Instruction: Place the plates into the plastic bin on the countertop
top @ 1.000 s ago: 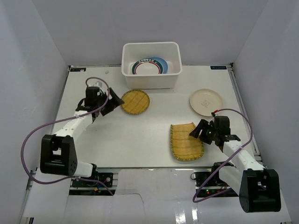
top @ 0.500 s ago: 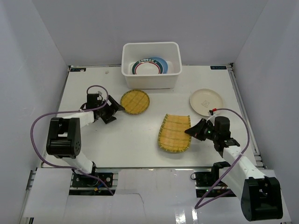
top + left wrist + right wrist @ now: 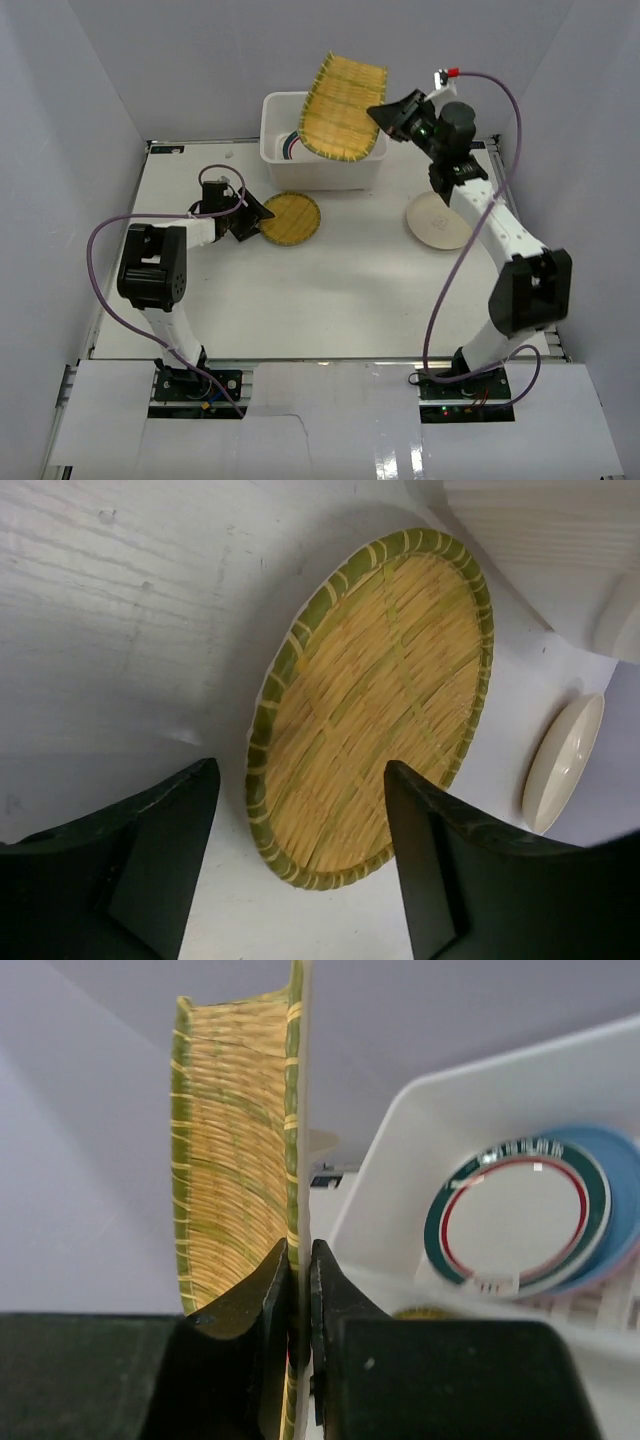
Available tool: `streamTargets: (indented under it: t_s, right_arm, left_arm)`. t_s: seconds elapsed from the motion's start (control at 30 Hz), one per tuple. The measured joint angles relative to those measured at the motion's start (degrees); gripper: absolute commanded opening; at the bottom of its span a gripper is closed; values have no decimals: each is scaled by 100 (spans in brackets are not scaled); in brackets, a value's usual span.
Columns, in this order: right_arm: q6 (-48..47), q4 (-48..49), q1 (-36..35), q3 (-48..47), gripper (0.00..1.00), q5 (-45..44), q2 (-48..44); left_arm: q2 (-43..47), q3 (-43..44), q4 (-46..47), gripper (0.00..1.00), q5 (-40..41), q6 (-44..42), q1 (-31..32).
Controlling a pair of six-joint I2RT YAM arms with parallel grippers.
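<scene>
Because the plates in the bin lie below my right gripper and to its left in the top view, I will lower it that way and release.
My right gripper (image 3: pixel 385 118) is shut on the edge of the rectangular yellow bamboo plate (image 3: pixel 345 108), holding it tilted in the air above the white plastic bin (image 3: pixel 270 150). In the right wrist view the fingers pinch that plate's (image 3: pixel 235 1140) rim, over the bin (image 3: pixel 420 1160). In the bin lie a white plate with a green-red rim (image 3: pixel 515 1215) and a light blue plate (image 3: pixel 615 1180). My left gripper (image 3: pixel 252 222) is open, low on the countertop (image 3: pixel 300 300), its jaws (image 3: pixel 300 770) on either side of the near rim of the round bamboo plate (image 3: pixel 375 700).
A cream plate (image 3: pixel 440 220) lies on the table at the right, under my right arm, and shows edge-on in the left wrist view (image 3: pixel 565 760). Pale walls close in the table on three sides. The bin stands against the back edge.
The right arm has lifted the rectangular bamboo plate off the table and carried it up over the bin. My left gripper has moved right to the round plate's rim, its jaws slightly narrower.
</scene>
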State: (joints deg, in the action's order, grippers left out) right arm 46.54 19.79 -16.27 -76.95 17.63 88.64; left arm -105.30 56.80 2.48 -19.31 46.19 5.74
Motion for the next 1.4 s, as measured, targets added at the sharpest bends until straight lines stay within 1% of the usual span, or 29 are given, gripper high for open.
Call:
streamTargets:
  t_s: [0.03, 0.07, 0.1, 0.17, 0.2, 0.27, 0.3, 0.33, 0.4, 0.47, 0.53, 0.63, 0.67, 0.73, 0.77, 0.8, 0.87, 0.9, 0.93, 0.97, 1.0, 1.03, 1.07, 1.1, 1.13, 1.2, 1.27, 1.33, 1.4]
  right_arm:
    - [-52, -7, -28, -317, 8, -96, 243]
    - [-118, -85, -94, -1049, 8, -302, 881]
    - [-162, -157, -133, -1541, 8, -444, 1333]
    - [-267, -343, -203, -2503, 8, -682, 2240]
    - [-330, -573, -249, -3108, 8, -791, 2745]
    - [-520, -957, -319, -4148, 8, -1047, 3696]
    - [-588, -1182, -348, -4553, 8, -1163, 4048]
    - [-682, -1368, -378, -4889, 8, -1283, 4385]
    - [-793, -1598, -442, -5040, 8, -1438, 4719]
    - [-881, -1840, -496, -4972, 8, -1515, 4828]
    - [-977, -2006, -562, -4868, 11, -1565, 4837]
    - [-1108, -1926, -669, -4645, 38, -1613, 4778]
    - [-1172, -1902, -708, -4538, 57, -1620, 4719]
    - [-1305, -1873, -769, -4387, 71, -1648, 4607]
    - [-1373, -1891, -789, -4328, 83, -1670, 4535]
    - [-1438, -1912, -811, -4293, 87, -1681, 4459]
    - [-1620, -1943, -833, -4273, 88, -1698, 4266]
    - [-1692, -1947, -835, -4229, 88, -1714, 4129]
    - [-1740, -1976, -826, -4170, 84, -1727, 3954]
    - [-1812, -1945, -807, -4009, 80, -1731, 3668]
    - [-1867, -1923, -769, -3748, 72, -1727, 3322]
    - [-1899, -1934, -717, -3484, 53, -1727, 2951]
    - [-1919, -1856, -636, -3084, 38, -1700, 2496]
    - [-1904, -1764, -516, -2590, 18, -1644, 1965]
    - [-1891, -1690, -367, -2164, 8, -1600, 1469]
    - [-1744, -1360, 15, -1106, 8, -1558, 444]
    - [-1541, -979, 573, 63, 8, -1545, -599]
    - [-1338, -627, 1180, 1187, 9, -1561, -1403]
    - [-1073, -529, 1681, 2083, 14, -1532, -1864]
  left_arm:
    - [-52, 57, -26, 74, 109, 7, 35]
    - [-105, 107, -33, 71, 170, 22, 61]
    - [-142, 162, -46, 59, 262, 31, 94]
    - [-223, 225, -72, 45, 485, 55, 146]
    - [-267, 236, -85, 31, 588, 26, 166]
    - [-304, 238, -98, 12, 675, 52, 186]
    - [-302, 234, -81, 3, 651, 74, 188]
    - [-271, 229, -24, 0, 570, 109, 190]
    - [-136, 227, 107, 0, 511, 195, 190]
    - [35, 142, 81, 0, 560, 186, 203]
    - [258, -79, -2, 0, 546, 190, 236]
    - [831, -544, -269, 0, 487, 153, 260]
    - [1139, -734, -435, 0, 472, 92, 278]
    - [1843, -1051, -857, 0, 461, -46, 315]
    - [2229, -1161, -1082, 0, 437, -131, 328]
    - [2608, -1217, -1290, 0, 409, -201, 348]
    - [3270, -1204, -1615, 0, 328, -264, 352]
    - [3545, -1121, -1703, 0, 271, -262, 352]
    - [3724, -990, -1762, 0, 212, -262, 352]
    - [3834, -789, -1797, 0, 142, -238, 352]
    - [3853, -531, -1821, 0, 68, -212, 352]
    - [3788, -256, -1823, 0, 9, -199, 352]
    - [3663, 79, -1788, 0, -55, -184, 354]
    - [3504, 402, -1731, 0, -103, -164, 356]
    - [3268, 785, -1685, 0, -146, -131, 356]
    - [2769, 1484, -1443, 0, -192, -79, 391]
    - [2138, 2218, -1233, 0, -181, -4, 439]
    - [1460, 2944, -1095, 0, -164, 74, 514]
    - [719, 3615, -916, 0, -105, 116, 597]
